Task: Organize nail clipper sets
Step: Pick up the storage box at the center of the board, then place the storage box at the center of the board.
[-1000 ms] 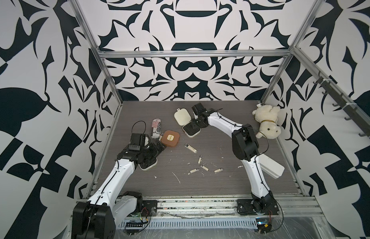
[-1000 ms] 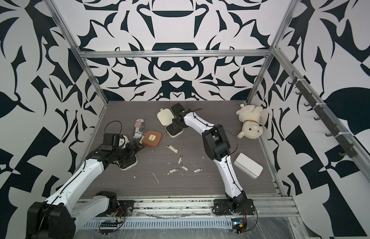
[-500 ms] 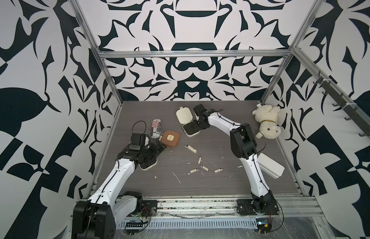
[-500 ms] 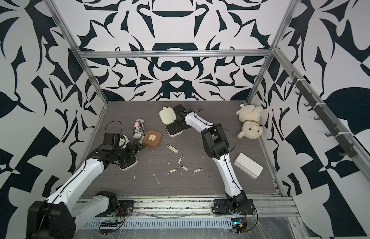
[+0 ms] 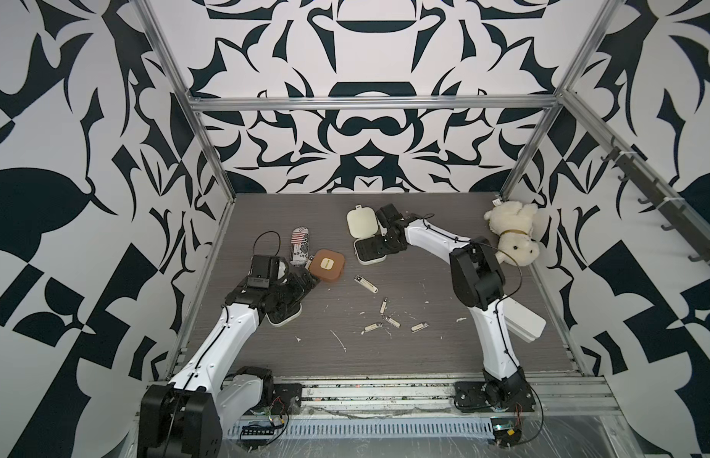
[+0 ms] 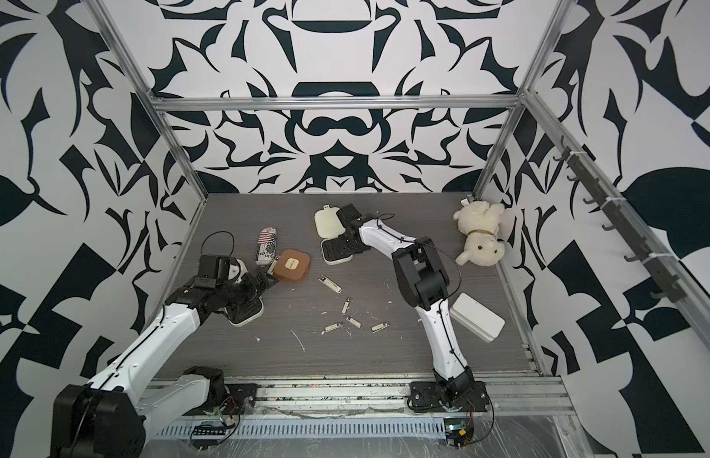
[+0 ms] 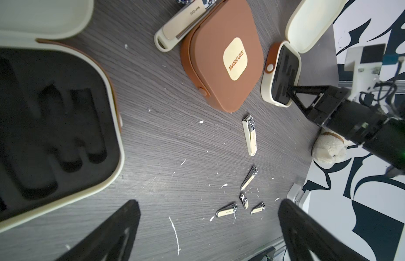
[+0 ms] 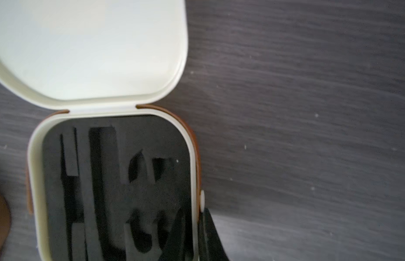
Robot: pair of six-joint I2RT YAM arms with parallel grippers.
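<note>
The right gripper draws the case back to the clear tabletop (image 5: pixel 336 317) beside the small clippers, close to them, next and then releases the case's side.
An open cream case (image 5: pixel 370 250) (image 6: pixel 336 250) lies at the back of the table with its lid (image 5: pixel 361 223) raised. My right gripper (image 8: pixel 195 220) (image 5: pixel 379 248) is shut on the case's side wall (image 8: pixel 192 158), one finger on the black insert, the other outside. A shut brown case (image 5: pixel 327 265) (image 7: pixel 222 56) lies mid-left. A second open cream case (image 5: pixel 284 315) (image 7: pixel 50 117) sits under my left gripper (image 7: pixel 208 208) (image 5: pixel 302 279), which is open and holds nothing. Several small clippers (image 5: pixel 384 304) (image 7: pixel 250 137) lie loose mid-table. One large clipper (image 7: pixel 181 24) rests by the brown case.
A crushed striped can (image 5: pixel 301 246) lies behind the brown case. A white plush dog (image 5: pixel 512 234) sits in the back right corner. A white box (image 5: pixel 522 319) lies at the right edge beside the right arm. White flecks dot the table.
My right gripper has closed onto the side wall of the back cream case, and that case's lid has shifted slightly right. The left arm has not moved.
</note>
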